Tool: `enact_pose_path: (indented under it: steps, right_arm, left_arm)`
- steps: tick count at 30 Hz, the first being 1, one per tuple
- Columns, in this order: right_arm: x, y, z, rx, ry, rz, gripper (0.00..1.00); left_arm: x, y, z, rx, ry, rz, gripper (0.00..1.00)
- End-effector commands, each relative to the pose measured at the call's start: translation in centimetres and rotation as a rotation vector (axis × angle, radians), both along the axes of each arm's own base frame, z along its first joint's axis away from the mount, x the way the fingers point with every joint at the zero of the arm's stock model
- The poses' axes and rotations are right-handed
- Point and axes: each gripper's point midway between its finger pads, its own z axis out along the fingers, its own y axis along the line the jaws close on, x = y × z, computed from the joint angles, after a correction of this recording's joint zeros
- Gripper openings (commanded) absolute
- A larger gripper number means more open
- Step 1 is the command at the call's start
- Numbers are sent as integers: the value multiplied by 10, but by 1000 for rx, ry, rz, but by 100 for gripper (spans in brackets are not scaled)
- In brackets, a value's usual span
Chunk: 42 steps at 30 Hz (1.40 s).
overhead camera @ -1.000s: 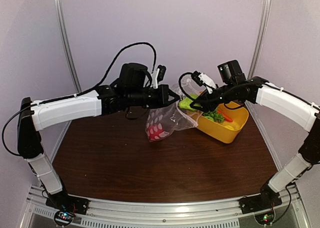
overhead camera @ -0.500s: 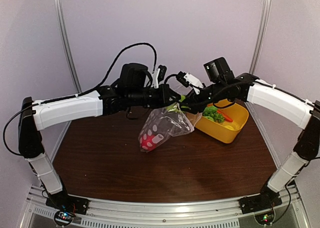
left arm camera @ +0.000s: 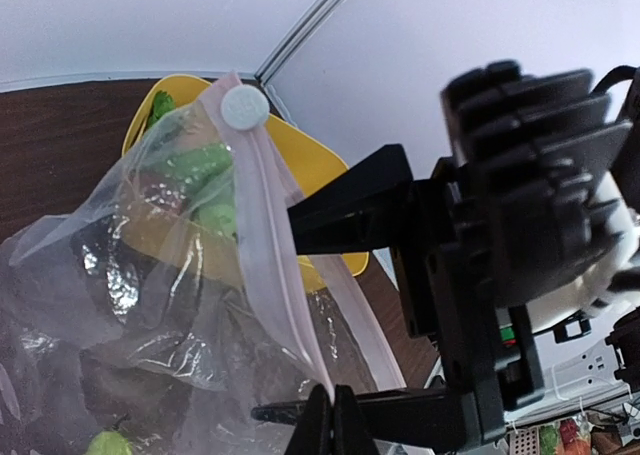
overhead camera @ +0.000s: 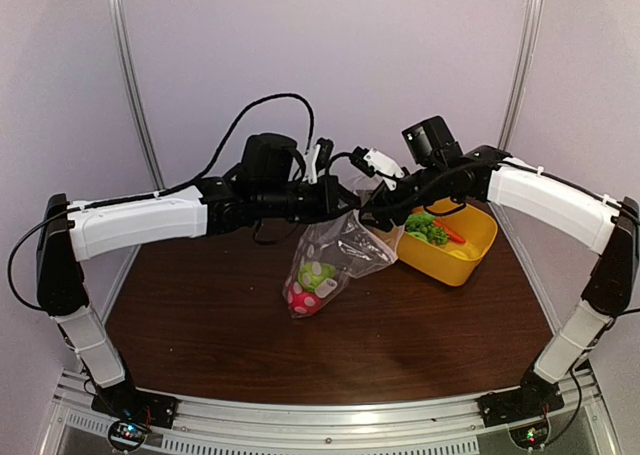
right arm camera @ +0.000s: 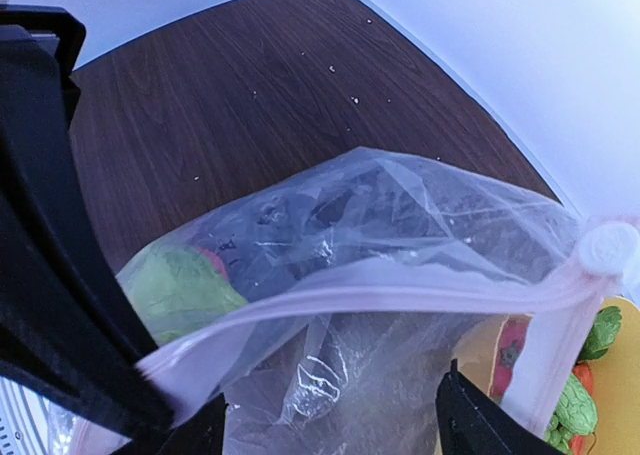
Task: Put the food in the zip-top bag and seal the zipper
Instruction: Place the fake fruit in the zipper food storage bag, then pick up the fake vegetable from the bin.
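The robot will next move its right gripper from the bag [overhead camera: 340,250] down onto the green food by the carrot [overhead camera: 422,221], since that is below and to the gripper's right in the top view.
The zip-top bag [overhead camera: 340,250] hangs above the table, and my left gripper [overhead camera: 349,202] is shut on its zipper [left arm camera: 262,245] at one end of the mouth. My right gripper [overhead camera: 373,215] is open at the mouth, its black fingers [left arm camera: 350,197] both inside the bag. Inside the bag a green piece of food [overhead camera: 318,273] rests on a red dotted one [overhead camera: 303,297]. In the right wrist view the zipper [right arm camera: 380,297] crosses above my right gripper [right arm camera: 330,430], with the green piece [right arm camera: 175,285] above it.
The yellow basket [overhead camera: 462,263] stands to the right of the bag and holds leafy green food [overhead camera: 428,227] and an orange carrot [overhead camera: 451,231]. Dark wooden table [overhead camera: 300,355] lies below. Pale walls close in the back and sides.
My right gripper has opened over the bag mouth and the green piece it carried now lies in the bag on the red one. The bag hangs lower and straighter.
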Motion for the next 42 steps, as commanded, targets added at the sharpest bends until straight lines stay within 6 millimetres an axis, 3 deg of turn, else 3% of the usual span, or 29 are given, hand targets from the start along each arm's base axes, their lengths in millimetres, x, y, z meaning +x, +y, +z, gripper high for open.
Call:
enact_pose_path:
  steps: [1, 7, 13, 17, 24, 32, 42]
  right_arm:
    - [-12, -6, 34, 28, -50, 32, 74]
    - [-24, -37, 55, 33, -91, 33, 76]
    - [-21, -93, 54, 76, -54, -59, 76]
    - [-8, -129, 40, 76, 4, -158, 75]
    - [30, -188, -7, -71, 66, -327, 75]
    - [84, -210, -58, -157, 185, -365, 72]
    - [147, -204, -101, -160, 250, -324, 63]
  left_arm:
    - [4, 7, 7, -29, -16, 18, 0]
    - [7, 21, 6, -9, -30, 50, 0]
    - [8, 33, 2, 33, -52, 77, 0]
    - [9, 38, -2, 83, -74, 80, 0]
    - [8, 49, -13, 139, -86, 99, 0]
    - [-1, 49, -12, 121, -84, 61, 0]
    - [-8, 49, -12, 120, -87, 26, 0]
